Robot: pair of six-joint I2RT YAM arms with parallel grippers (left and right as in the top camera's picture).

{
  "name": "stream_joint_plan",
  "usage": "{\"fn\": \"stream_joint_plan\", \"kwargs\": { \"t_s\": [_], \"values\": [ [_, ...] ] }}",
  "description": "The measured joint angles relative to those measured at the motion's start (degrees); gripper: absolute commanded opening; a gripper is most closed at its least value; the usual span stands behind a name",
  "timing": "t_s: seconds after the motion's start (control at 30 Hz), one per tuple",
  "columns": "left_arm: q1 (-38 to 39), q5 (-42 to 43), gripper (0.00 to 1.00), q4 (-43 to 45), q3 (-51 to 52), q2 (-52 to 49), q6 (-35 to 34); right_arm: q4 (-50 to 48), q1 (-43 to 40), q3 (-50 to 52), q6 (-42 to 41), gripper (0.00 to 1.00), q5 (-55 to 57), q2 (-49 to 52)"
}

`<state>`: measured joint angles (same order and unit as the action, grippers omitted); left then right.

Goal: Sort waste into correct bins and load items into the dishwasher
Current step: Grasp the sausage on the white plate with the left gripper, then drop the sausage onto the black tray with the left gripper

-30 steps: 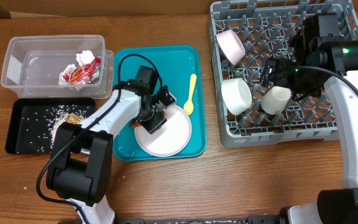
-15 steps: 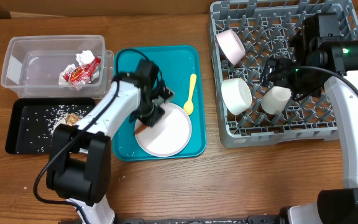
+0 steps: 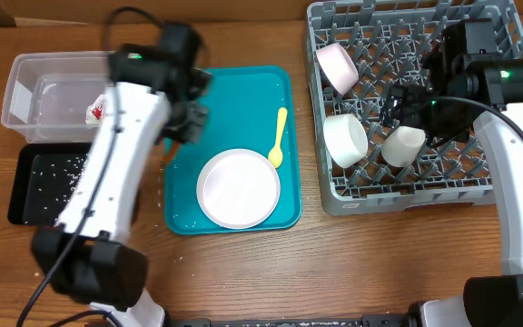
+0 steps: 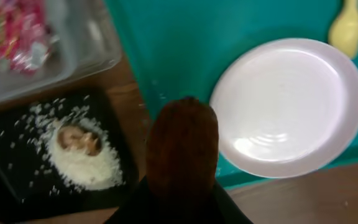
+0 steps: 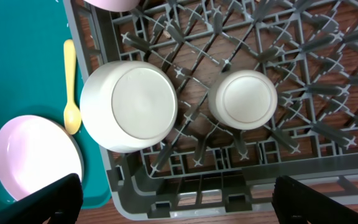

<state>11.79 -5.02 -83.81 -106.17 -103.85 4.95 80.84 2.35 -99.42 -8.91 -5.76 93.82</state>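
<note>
I should move my left gripper over, lower it and let go beside the rice (image 4: 86, 165), because the black tray that already holds food is below the gripper, to its left in the overhead view.
In the left wrist view my left gripper (image 4: 182, 186) is shut on the orange-brown sausage-like stick (image 4: 182, 146), held above the gap between the teal tray and the black tray (image 4: 17, 180). The black tray holds white rice (image 4: 86, 165) and a brown lump (image 4: 79, 138). The red wrapper (image 4: 11, 31) lies in the clear tub (image 3: 25, 91). The crumpled paper is partly hidden. The white plate (image 3: 239, 188) and yellow spoon (image 3: 278, 136) lie on the teal tray. My right gripper (image 5: 179, 202) is open and empty over the grey rack (image 3: 479, 173), which holds a pink bowl (image 3: 338, 65), a white bowl (image 3: 345, 139) and a cup (image 3: 403, 145).
The teal tray (image 3: 243, 91) sits between the bins on the left and the rack on the right. The left arm (image 3: 121, 145) reaches over the tub's right end and the black tray (image 3: 34, 186). Bare wooden table lies along the front.
My left gripper has lifted off the plate with the stick and swung up and left, toward the tub and black tray. The right arm has not moved.
</note>
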Motion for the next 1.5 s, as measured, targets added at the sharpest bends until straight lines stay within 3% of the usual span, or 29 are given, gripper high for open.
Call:
{"fn": "stream_joint_plan", "kwargs": {
  "t_s": [0.13,0.33,0.6,0.7,0.87,1.1,1.37,1.4,1.5],
  "values": [
    [-11.15,0.04,0.09,0.55,0.00,2.58,-3.39,-0.20,0.00,0.00,0.42,1.00,0.00,0.00],
    [-30.51,6.95,0.08,6.99,3.08,5.31,-5.79,-0.61,0.00,0.02,0.79,1.00,0.00,0.00],
    [-46.29,12.85,0.10,20.13,19.56,5.60,-10.64,-1.16,-0.02,0.00,1.07,1.00,-0.02,0.00],
    [-48.39,12.81,0.14,27.23,25.62,5.60,-12.37,-1.66,0.00,0.00,1.07,1.00,-0.02,0.00],
    [-48.92,11.98,0.34,39.26,34.56,5.60,-14.23,-1.68,0.00,0.00,1.14,1.00,0.00,0.00],
    [-48.92,8.39,0.38,50.42,42.42,5.60,-15.54,-1.11,-0.02,0.00,1.22,1.00,0.00,0.00],
    [-48.92,7.82,0.45,53.79,44.00,5.22,-15.56,-0.87,0.00,0.02,1.22,1.00,0.00,0.00],
    [-48.92,8.35,0.50,53.53,43.95,5.22,-15.58,-0.85,0.00,0.00,1.25,1.00,0.00,0.00],
    [-48.72,14.60,0.52,47.89,39.78,5.07,-14.82,-0.81,0.00,0.00,1.25,1.00,-0.02,0.00]
  ]
}}
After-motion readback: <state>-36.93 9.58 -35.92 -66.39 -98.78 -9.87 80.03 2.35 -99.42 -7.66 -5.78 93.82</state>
